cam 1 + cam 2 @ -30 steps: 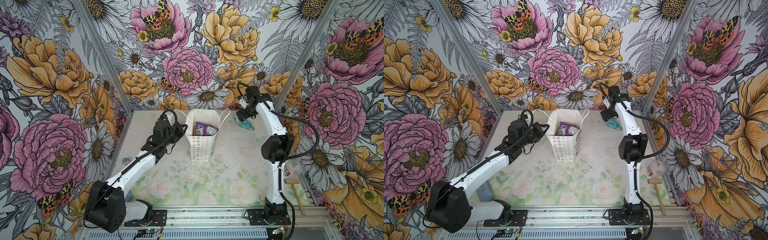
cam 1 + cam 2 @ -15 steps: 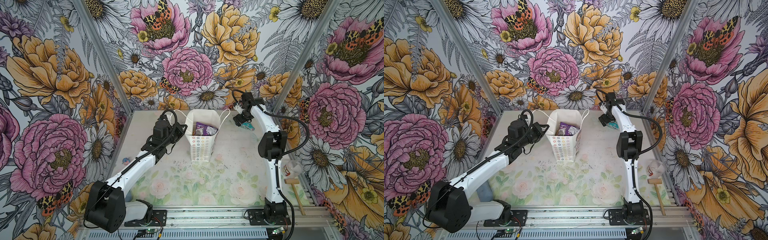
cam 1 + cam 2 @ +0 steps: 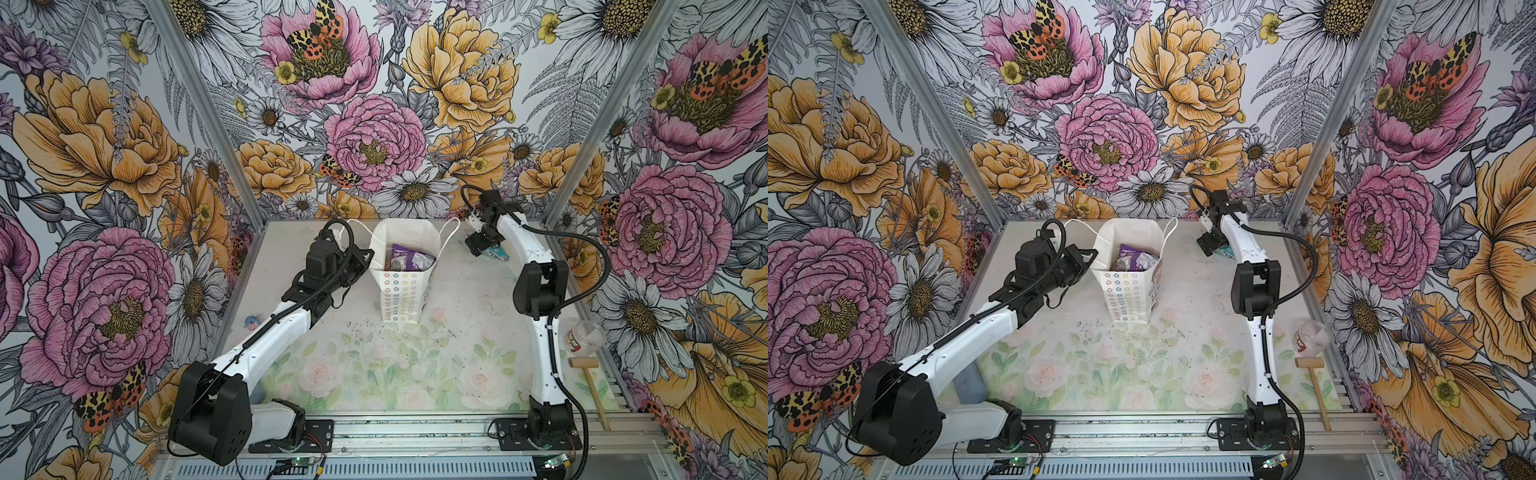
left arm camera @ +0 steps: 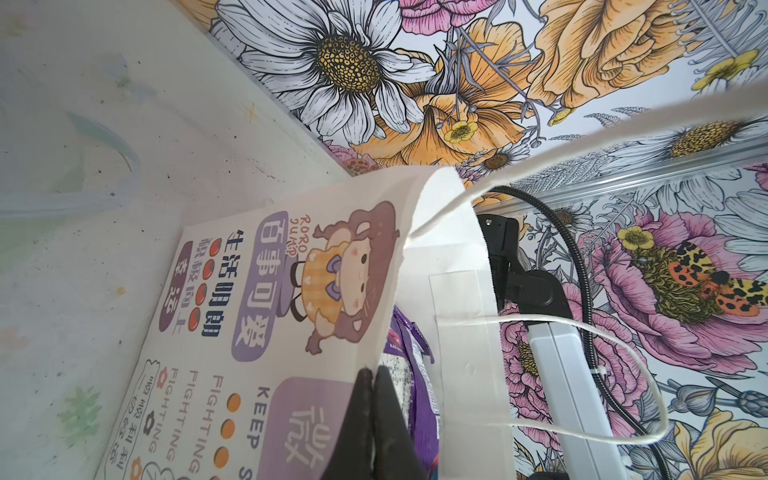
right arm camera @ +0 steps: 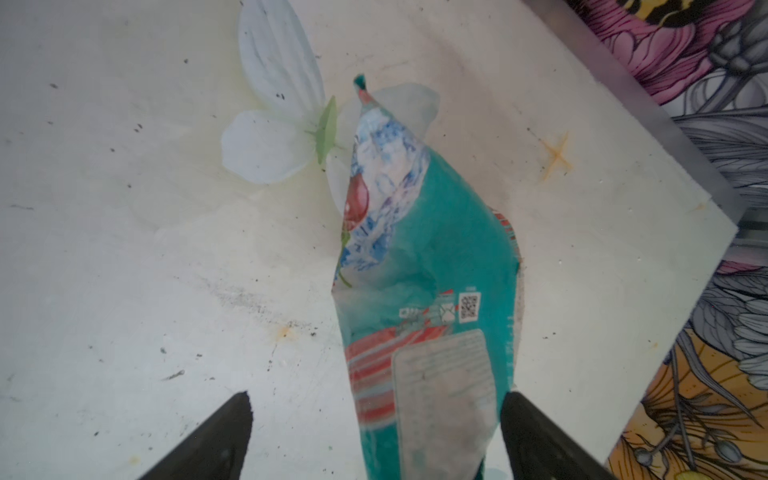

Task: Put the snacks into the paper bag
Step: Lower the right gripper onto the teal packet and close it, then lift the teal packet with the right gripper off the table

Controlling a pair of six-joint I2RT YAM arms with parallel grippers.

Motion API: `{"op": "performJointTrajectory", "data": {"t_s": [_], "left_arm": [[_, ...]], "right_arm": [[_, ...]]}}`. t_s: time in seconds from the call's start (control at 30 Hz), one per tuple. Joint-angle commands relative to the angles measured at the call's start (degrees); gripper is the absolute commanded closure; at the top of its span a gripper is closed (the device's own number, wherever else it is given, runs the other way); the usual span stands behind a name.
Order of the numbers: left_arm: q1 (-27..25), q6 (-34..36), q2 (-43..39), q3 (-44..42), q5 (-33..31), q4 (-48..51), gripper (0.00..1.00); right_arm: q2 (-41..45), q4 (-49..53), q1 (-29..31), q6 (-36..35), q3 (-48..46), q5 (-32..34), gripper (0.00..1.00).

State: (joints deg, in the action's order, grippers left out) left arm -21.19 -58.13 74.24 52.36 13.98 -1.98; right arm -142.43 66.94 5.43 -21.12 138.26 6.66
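Observation:
My right gripper moves down onto the teal snack's white-panelled part (image 5: 444, 404) next and closes its fingers there, since that part already lies between the open fingers.
The white paper bag (image 3: 400, 291) (image 3: 1128, 293) stands open at the back middle of the table, with a purple snack (image 3: 409, 259) (image 3: 1133, 259) (image 4: 411, 390) and other packets inside. My left gripper (image 3: 365, 258) (image 4: 371, 374) is shut on the bag's left rim (image 4: 291, 291). A teal snack (image 3: 498, 252) (image 3: 1227, 251) (image 5: 424, 270) lies on the table to the right of the bag, near the back wall. My right gripper (image 3: 478, 247) (image 5: 374, 399) is open low over it; the packet's near end lies between the jaws, close to one fingertip (image 5: 515, 411).
A clear plastic cup (image 3: 584, 336) and a small wooden mallet (image 3: 590, 378) lie at the table's right edge. A small blue object (image 3: 252, 321) sits at the left edge. The back wall is close behind the teal snack.
The right arm has swung its gripper left and down onto the teal snack, with its elbow drawn inward. The left gripper and the bag have not moved.

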Motion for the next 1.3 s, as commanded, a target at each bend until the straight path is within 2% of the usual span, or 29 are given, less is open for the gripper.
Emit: {"op": "performJointTrajectory", "data": {"t_s": [0.0,0.37,0.7,0.93,1.2,1.27], "left_arm": [[0.6,1.2,-1.2,0.8,-1.6,0.6,1.00],[0.8,1.2,-1.5,0.4,-1.7,0.6,1.00],[0.9,1.1,-1.6,0.3,-1.8,0.5,1.00],[0.8,1.0,-1.8,0.2,-1.9,0.6,1.00],[0.4,1.0,-1.6,0.2,-2.0,0.5,1.00],[0.4,1.0,-1.6,0.2,-2.0,0.4,1.00]], "right_arm": [[-1.6,-1.2,0.4,-0.6,0.4,2.3,0.06],[-2.8,-2.6,0.4,0.3,0.5,3.7,0.11],[-4.0,-3.2,0.4,1.4,1.1,5.4,0.28],[-3.2,-3.1,0.5,2.7,0.2,5.0,0.46],[-1.5,-3.1,0.5,3.0,-2.2,5.4,0.56],[-1.3,-3.0,0.5,3.2,-2.4,5.1,0.61]]}}
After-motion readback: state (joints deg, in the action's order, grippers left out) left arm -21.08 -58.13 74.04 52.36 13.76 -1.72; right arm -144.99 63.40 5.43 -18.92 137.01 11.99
